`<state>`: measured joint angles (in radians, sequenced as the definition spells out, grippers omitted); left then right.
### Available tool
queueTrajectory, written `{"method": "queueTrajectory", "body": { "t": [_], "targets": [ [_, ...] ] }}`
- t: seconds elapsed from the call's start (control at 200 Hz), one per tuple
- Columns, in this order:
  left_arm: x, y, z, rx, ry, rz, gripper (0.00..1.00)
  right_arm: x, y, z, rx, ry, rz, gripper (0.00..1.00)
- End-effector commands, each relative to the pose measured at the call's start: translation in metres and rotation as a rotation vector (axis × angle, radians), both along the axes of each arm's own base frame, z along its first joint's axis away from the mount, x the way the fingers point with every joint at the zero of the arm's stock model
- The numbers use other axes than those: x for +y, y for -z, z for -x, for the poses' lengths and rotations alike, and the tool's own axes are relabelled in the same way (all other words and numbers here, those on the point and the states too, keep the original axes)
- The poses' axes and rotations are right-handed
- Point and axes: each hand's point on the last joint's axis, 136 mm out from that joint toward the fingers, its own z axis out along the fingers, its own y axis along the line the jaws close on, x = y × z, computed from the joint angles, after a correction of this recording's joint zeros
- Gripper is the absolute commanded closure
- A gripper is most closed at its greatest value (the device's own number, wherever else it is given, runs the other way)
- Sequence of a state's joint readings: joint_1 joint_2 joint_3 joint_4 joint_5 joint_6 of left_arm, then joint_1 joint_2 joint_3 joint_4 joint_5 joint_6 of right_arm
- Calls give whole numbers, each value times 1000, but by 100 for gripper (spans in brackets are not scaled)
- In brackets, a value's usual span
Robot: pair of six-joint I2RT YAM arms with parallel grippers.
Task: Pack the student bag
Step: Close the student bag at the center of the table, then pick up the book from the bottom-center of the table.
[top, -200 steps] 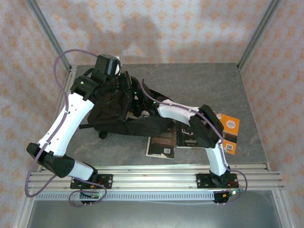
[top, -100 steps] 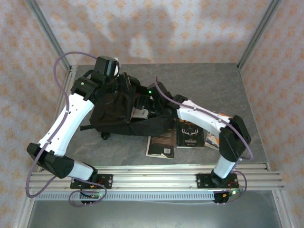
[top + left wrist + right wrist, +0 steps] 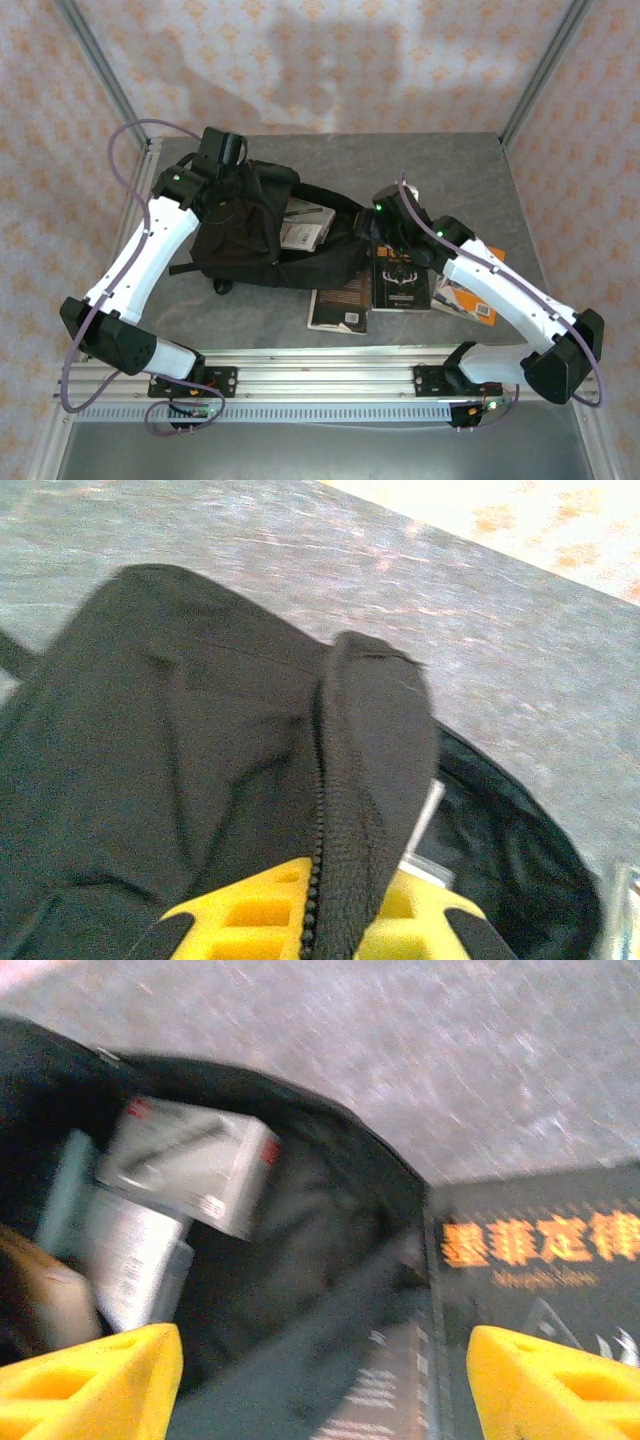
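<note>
The left gripper should next pull sideways away from the books, then release the edge of the zip.
The student bag [image 3: 255, 245], black and soft, lies at the table's left with its mouth facing right. My left gripper [image 3: 232, 190] is shut on the bag's zip edge; in the left wrist view the yellow fingers [image 3: 250, 915] pinch that fold of black fabric [image 3: 370, 780]. My right gripper [image 3: 388, 232] hovers open just right of the bag's mouth, with nothing between its fingers [image 3: 90, 1380]. A white book [image 3: 190, 1160] and other pale items lie inside the bag. A black book with orange lettering [image 3: 545, 1250] lies under the right finger.
Three books lie on the table in front of the bag: a black one [image 3: 340, 298], the black one with orange print [image 3: 402, 282] and an orange one [image 3: 468, 298]. The cage posts stand at the table's corners. Bare grey tabletop [image 3: 450, 170] stretches to the far right.
My right arm has drawn back out of the bag to the right, leaving a white book inside, and its jaws have narrowed a little. The left gripper kept its hold on the zip edge.
</note>
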<state>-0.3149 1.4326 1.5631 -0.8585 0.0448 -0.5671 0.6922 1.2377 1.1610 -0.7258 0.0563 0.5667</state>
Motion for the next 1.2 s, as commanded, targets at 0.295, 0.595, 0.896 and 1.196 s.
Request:
{"method": "queueTrajectory", "body": {
  "t": [0.295,0.595,0.896,1.196],
  "targets": [
    [55,-35,0,-84,-199,-146,100,-6,93,56,340,-74,57,29],
    [42,-2,0,-12,-128,-128,100,24,142,80,513,-149,-11,42],
    [-46,69,46,185,194,-16,65,32,183,102,611,-158,-32,51],
    [-105,113,132,276,502,103,53,18,186,117,581,-110,-88,51]
  ]
}}
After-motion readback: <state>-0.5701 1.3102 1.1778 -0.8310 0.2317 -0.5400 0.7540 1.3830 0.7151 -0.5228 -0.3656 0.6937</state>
